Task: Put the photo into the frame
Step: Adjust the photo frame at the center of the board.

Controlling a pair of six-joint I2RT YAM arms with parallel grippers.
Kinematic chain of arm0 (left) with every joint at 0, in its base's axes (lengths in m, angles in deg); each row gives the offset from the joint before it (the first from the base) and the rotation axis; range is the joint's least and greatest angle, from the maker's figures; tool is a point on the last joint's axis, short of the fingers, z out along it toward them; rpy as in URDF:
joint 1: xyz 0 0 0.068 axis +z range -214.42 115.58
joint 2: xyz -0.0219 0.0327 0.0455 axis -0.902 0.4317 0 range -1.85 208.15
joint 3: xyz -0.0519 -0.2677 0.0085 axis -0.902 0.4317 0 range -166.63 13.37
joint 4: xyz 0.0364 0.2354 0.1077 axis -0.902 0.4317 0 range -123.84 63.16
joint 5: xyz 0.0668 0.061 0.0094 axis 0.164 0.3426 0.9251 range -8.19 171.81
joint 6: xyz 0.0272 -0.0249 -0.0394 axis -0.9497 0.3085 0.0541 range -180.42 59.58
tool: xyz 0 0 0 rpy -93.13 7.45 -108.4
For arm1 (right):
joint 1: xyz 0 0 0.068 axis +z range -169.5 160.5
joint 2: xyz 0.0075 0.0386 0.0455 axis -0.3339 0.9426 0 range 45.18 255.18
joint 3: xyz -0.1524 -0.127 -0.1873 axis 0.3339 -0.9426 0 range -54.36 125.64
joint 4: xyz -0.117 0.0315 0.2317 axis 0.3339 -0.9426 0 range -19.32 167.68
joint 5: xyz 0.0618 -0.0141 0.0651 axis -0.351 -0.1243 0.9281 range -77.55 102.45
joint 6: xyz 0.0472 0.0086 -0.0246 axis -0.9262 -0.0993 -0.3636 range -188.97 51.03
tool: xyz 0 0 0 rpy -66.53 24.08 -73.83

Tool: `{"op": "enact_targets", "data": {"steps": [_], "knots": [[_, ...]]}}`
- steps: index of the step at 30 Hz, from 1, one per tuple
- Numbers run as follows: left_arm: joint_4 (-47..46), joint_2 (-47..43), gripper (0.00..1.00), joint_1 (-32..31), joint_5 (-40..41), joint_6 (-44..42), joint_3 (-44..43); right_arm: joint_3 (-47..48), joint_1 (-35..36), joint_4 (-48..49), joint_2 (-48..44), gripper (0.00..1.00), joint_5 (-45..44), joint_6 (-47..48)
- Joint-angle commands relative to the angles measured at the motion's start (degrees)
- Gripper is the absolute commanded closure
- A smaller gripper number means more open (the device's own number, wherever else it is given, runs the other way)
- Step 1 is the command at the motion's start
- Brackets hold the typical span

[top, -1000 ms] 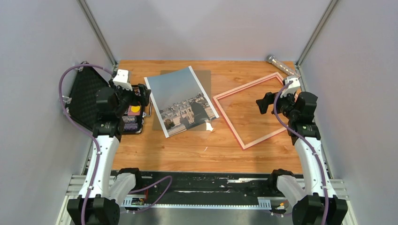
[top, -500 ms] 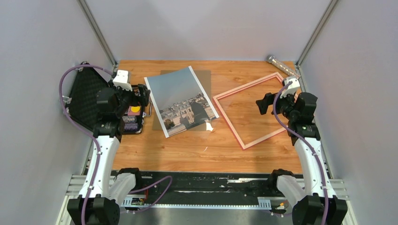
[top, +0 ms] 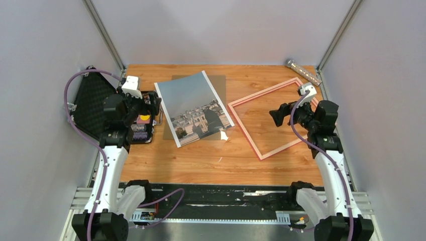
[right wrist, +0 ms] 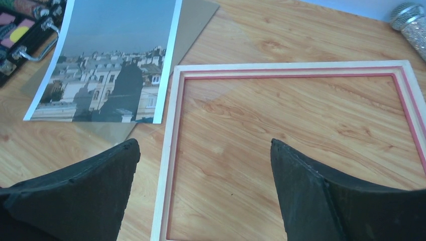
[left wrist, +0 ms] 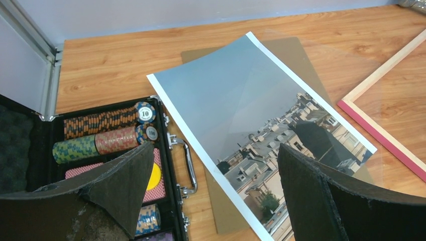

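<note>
I will next move my right gripper left in the top view and down onto the frame's bar beside the photo, where bare table gives both fingers room.
The photo (top: pixel 195 107), a city print with pale sky and a white border, lies flat at the table's middle, partly on a brown backing board (top: pixel 220 84). It also shows in the left wrist view (left wrist: pixel 251 110) and the right wrist view (right wrist: pixel 115 55). The pink frame (top: pixel 244 126) lies flat to its right, empty, with bare table inside it; its pale rails show in the right wrist view (right wrist: pixel 168 150). My left gripper (top: pixel 150 103) is open and empty above the case, left of the photo. My right gripper (top: pixel 277 114) is open and empty, raised above the frame's right part.
An open black case of poker chips (top: pixel 142 120) lies at the left edge, its lid (top: pixel 90 103) leaning on the wall. A glittery silver tube (top: pixel 303 72) lies at the back right corner. A small white scrap (top: pixel 223 134) lies by the photo's near corner.
My right gripper has moved a little to the left, further over the frame. The left arm, photo and frame have not moved.
</note>
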State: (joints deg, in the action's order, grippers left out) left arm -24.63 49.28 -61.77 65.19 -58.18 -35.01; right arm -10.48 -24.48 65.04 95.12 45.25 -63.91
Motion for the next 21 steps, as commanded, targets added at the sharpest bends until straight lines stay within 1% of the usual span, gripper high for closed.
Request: {"op": "enact_targets", "data": {"steps": [1,4,7,11,14,21], "knots": [[-0.3,-0.6,0.00,-0.2,-1.5,-1.0,-2.2,-0.4,5.3,-1.8,1.5,0.00,-2.5,5.8],[-0.3,-0.4,0.00,-0.2,-1.3,-1.6,-2.1,-1.6,12.7,-1.5,4.9,0.00,-7.4,8.6],[-0.4,-0.4,0.00,-0.2,-1.2,-1.8,-2.0,-0.9,16.7,-1.1,11.1,0.04,-9.9,9.9],[-0.4,-0.1,0.00,-0.2,-1.1,-2.1,-2.0,1.5,20.7,-1.1,20.7,0.10,-11.1,10.5],[-0.6,0.4,0.00,-0.2,-0.8,-2.2,-1.9,3.3,23.4,-1.1,27.4,0.12,-12.8,10.9],[-0.6,1.1,0.00,-0.2,-1.0,-2.2,-1.7,6.0,30.0,-1.6,38.7,0.17,-19.2,12.7]]}}
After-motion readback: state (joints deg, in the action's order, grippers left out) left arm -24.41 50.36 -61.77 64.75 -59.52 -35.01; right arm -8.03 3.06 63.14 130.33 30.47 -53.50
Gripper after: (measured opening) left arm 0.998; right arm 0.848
